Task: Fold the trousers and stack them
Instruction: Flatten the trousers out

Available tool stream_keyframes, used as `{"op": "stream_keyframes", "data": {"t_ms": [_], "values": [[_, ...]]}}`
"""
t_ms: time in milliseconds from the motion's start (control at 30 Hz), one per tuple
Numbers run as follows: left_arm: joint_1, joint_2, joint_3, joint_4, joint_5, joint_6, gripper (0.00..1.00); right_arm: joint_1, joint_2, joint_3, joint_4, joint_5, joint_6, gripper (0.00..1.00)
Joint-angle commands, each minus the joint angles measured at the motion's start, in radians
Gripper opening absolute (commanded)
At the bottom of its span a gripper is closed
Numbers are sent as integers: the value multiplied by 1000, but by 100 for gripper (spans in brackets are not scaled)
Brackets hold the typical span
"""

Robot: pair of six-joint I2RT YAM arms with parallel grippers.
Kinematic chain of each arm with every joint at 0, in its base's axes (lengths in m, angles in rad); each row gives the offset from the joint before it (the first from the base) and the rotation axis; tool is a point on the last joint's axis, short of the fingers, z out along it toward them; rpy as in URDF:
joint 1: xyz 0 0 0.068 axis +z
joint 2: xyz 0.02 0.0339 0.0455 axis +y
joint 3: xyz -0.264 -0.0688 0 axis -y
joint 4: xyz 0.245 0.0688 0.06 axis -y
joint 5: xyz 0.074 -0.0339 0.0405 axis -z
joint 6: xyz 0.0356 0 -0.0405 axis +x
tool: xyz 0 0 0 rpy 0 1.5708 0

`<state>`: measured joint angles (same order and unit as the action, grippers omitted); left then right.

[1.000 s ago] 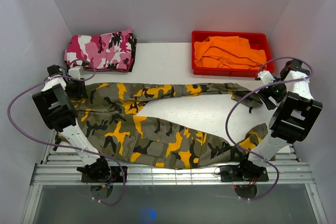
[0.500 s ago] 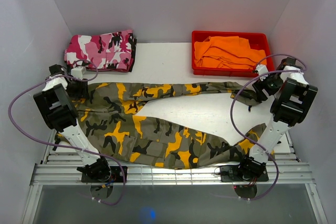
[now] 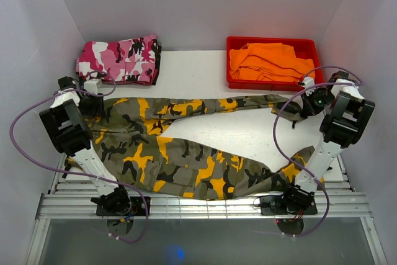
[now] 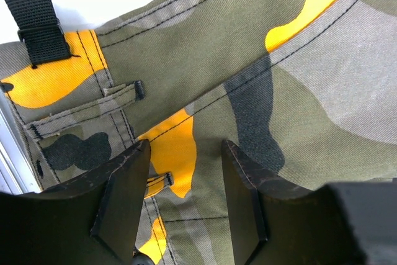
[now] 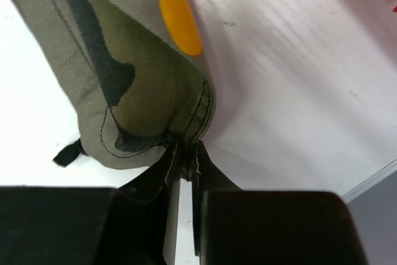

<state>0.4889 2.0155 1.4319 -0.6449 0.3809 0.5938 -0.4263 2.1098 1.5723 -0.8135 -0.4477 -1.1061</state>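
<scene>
The far trouser leg lies bunched. So my right gripper rises toward the wall beside it next, then lowers the trousers' hem to the table's side edge and releases.
The trousers (image 3: 186, 153), in olive, orange-yellow and black camouflage, lie spread across the table with the waist at the left and both legs running right. My left gripper (image 3: 93, 100) hovers at the waistband's far left corner. In the left wrist view it (image 4: 186, 147) stands open, with flat cloth (image 4: 298, 79) and belt loops showing between its fingers. My right gripper (image 3: 308, 105) is at the end of the far leg. In the right wrist view it (image 5: 186, 147) is shut on the stitched hem of that leg (image 5: 136, 91), which bunches up just above the tips.
Folded pink, white and black camouflage trousers (image 3: 119, 60) sit at the back left. A red tray (image 3: 273, 40) holding an orange garment (image 3: 270, 60) stands at the back right, close behind the right gripper. White walls close in both sides.
My right gripper moved down to the far leg's end and shut on its hem. The left gripper stays at the waistband.
</scene>
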Motion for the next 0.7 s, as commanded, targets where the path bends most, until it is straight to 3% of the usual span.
{"op": "stream_keyframes", "data": {"t_ms": [0, 300, 467, 667], "values": [[-1, -47, -27, -27, 0, -9, 60, -12, -77, -6, -99, -33, -37, 8], [2, -86, -42, -18, 15, -18, 59, -81, -298, 124, -220, 148, -234, 8], [17, -106, -70, -1, 15, -23, 56, -126, -488, 94, -211, 196, -389, 8], [53, -113, -85, 11, 15, -28, 54, -229, -735, -11, -142, 143, -578, 8]]}}
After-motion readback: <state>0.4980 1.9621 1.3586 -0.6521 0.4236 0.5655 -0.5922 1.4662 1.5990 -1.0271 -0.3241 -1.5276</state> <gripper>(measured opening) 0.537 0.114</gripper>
